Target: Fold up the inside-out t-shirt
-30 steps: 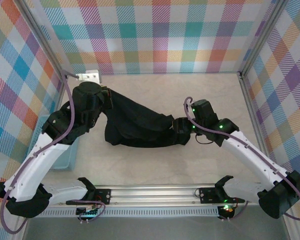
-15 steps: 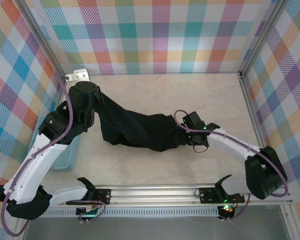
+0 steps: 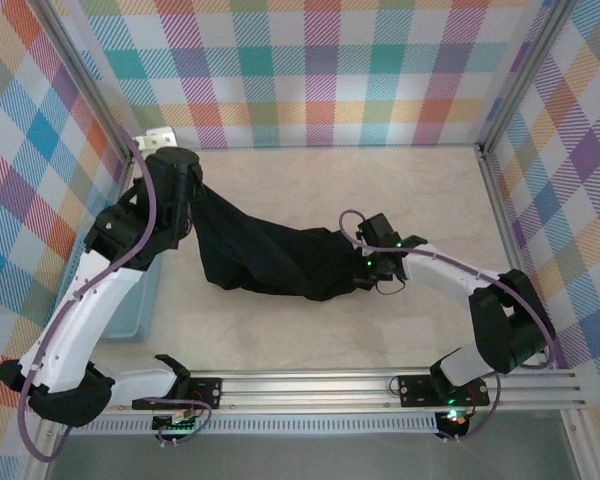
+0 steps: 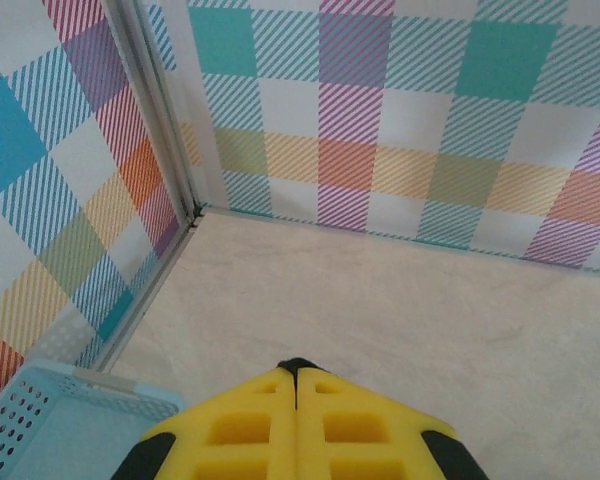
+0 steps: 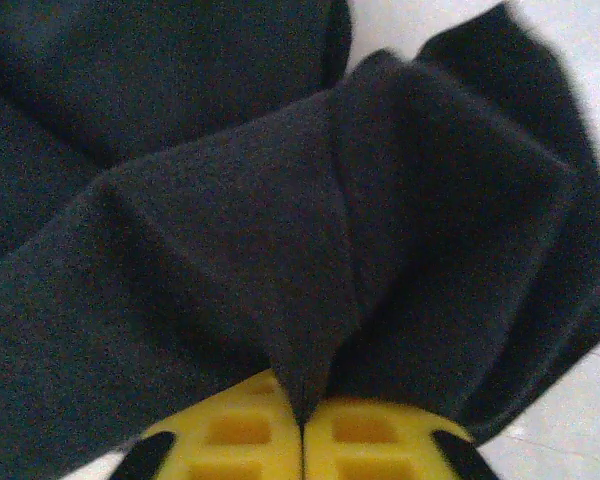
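The bare tabletop is outward of my right gripper, before the far plaid wall, so my right gripper next needs to lift the t-shirt's pinched fold outward over it and let go there.
The inside-out t-shirt (image 3: pixel 275 258) is a limp black cloth stretched across the middle of the table between both arms. My left gripper (image 3: pixel 190 193) holds its left end raised near the back left corner. In the left wrist view the yellow fingers (image 4: pixel 250 425) are pressed together, with a sliver of black fabric (image 4: pixel 298 364) at their tips. My right gripper (image 3: pixel 357 262) sits low at the shirt's right end. In the right wrist view it (image 5: pixel 302 415) is shut on a pinched ridge of the black t-shirt (image 5: pixel 230 250).
A light blue perforated basket (image 3: pixel 130 310) stands along the left wall, its corner (image 4: pixel 50 420) below my left fingers. Plaid walls enclose the beige tabletop (image 3: pixel 420 190) on three sides. A metal rail (image 3: pixel 310 385) runs along the near edge.
My right gripper has dropped onto the shirt's right end and shut on it, its arm folding down low. My left gripper has drawn the other end slightly toward the back left corner.
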